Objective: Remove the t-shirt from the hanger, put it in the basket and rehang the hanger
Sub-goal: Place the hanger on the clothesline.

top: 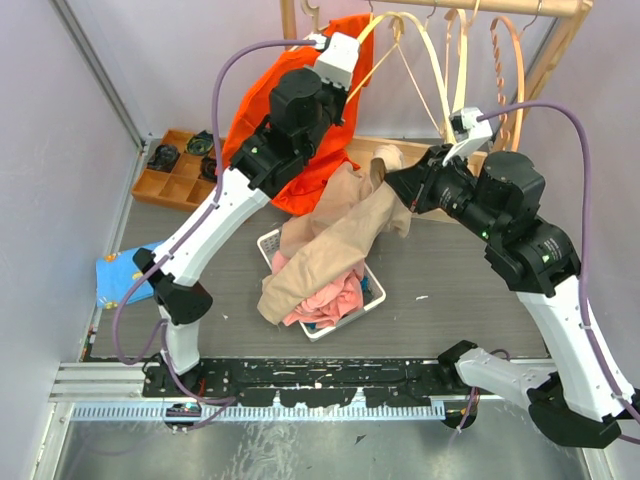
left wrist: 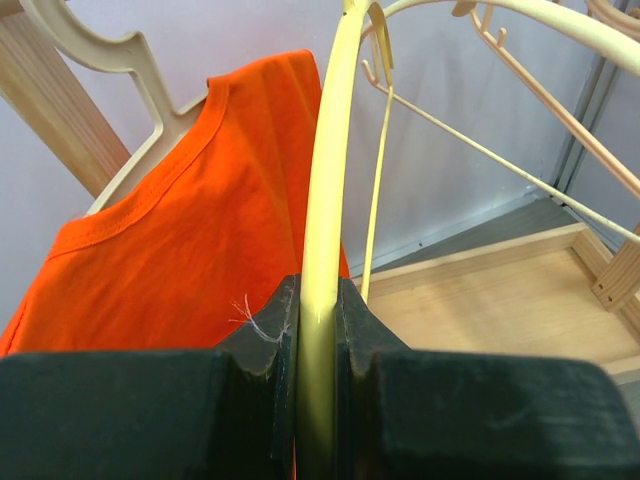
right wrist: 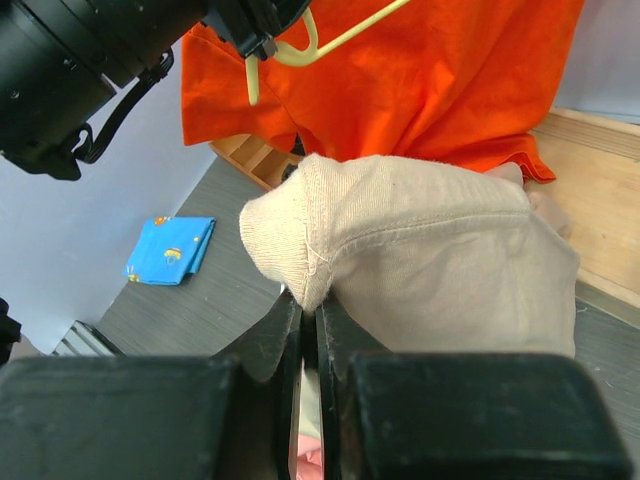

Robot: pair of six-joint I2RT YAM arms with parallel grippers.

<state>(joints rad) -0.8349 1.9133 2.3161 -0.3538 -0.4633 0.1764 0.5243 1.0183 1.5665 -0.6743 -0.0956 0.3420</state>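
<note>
I need to keep my left gripper nearly still and open it around the lower arm [left wrist: 319,318], because the yellow hanger is bare and my right gripper holds the beige t-shirt.
My left gripper [top: 345,92] is shut on the lower arm of a bare yellow hanger [top: 372,60], seen between its jaws in the left wrist view [left wrist: 328,180]. An orange t-shirt [top: 250,100] hangs on a cream hanger [left wrist: 130,60] just to its left. My right gripper [top: 395,180] is shut on an edge of a beige t-shirt [top: 335,235], which droops from the fingers into the white basket [top: 372,297]. In the right wrist view the gripper [right wrist: 308,305] pinches the beige cloth [right wrist: 430,260] in front of the orange t-shirt [right wrist: 430,70].
Several empty hangers [top: 450,50] hang on the wooden rack at the back right. Pink clothes [top: 330,295] lie in the basket. A compartmented wooden tray [top: 170,175] stands at the left. A folded blue cloth [top: 125,270] lies near the left edge.
</note>
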